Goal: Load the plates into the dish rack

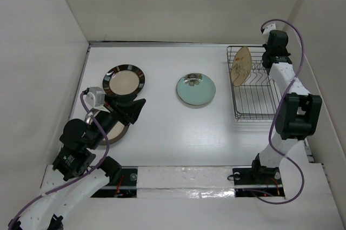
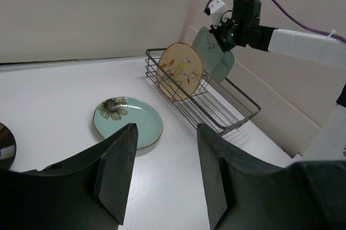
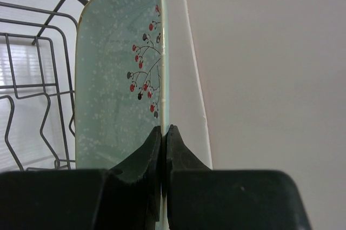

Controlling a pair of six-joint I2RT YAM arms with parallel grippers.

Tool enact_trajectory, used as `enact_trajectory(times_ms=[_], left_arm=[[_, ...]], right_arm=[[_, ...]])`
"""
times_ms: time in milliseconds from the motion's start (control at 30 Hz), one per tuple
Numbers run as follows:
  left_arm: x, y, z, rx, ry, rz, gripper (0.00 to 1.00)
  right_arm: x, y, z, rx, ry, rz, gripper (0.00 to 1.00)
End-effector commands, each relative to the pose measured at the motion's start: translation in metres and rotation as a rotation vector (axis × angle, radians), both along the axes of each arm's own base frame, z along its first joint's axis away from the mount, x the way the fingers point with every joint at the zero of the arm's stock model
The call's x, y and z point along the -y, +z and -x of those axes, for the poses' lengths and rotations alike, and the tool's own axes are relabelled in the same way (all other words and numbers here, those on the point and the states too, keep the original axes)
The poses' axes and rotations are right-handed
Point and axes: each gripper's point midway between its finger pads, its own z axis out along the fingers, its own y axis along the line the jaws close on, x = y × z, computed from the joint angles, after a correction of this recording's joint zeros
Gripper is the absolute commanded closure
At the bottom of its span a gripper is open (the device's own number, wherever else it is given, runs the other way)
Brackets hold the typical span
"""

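The right gripper lowers the pale mint plate between the rack's wires [image 1: 257, 72] [image 3: 50, 121] next, since the slots there beside the tan leaf-pattern plate are empty.
The dark wire dish rack [image 1: 258, 112] stands at the right. The tan leaf-pattern plate [image 1: 240, 65] stands on edge at its far end, also in the left wrist view [image 2: 180, 71]. My right gripper [image 3: 164, 132] is shut on the rim of the pale mint plate [image 3: 119, 79] and holds it upright over the rack's far right part [image 2: 215, 56]. The teal plate [image 1: 195, 89] lies flat mid-table. The dark-rimmed cream plate [image 1: 124, 80] lies at the left. The grey-brown-rimmed plate [image 1: 114, 131] lies partly under my left gripper [image 1: 133, 110], which is open and empty.
White walls close in the table on the left, back and right; the rack sits close to the right wall. The rack's near half [image 2: 230, 106] holds no plate. The right arm [image 1: 289, 95] reaches along the rack's right side.
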Motion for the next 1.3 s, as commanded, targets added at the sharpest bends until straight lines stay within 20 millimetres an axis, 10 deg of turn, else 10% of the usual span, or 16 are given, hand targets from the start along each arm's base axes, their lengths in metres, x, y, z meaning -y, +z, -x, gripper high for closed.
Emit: enact_trajectory(times_ms=[0,867,1000,1267], left_arm=[[-0.002,0.021,0.003,0.054,0.002,0.022,0.55],[-0.003,0.021,0.003,0.053,0.004,0.022,0.55],[-0.003,0.021,0.002,0.052,0.005,0.022,0.55],[-0.001,0.012,-0.007,0.022,0.031,0.003,0.56]], right_arm=[[0.008,0.036,-0.007,0.152,-0.040,0.036,1.00],[-0.016,-0.058,-0.008,0.075,-0.050,-0.033,0.91],[-0.018,-0.043,-0.012,0.139,-0.067,-0.073,0.53],[-0.032,0.066,-0.025,0.513,-0.100,-0.310,0.31]])
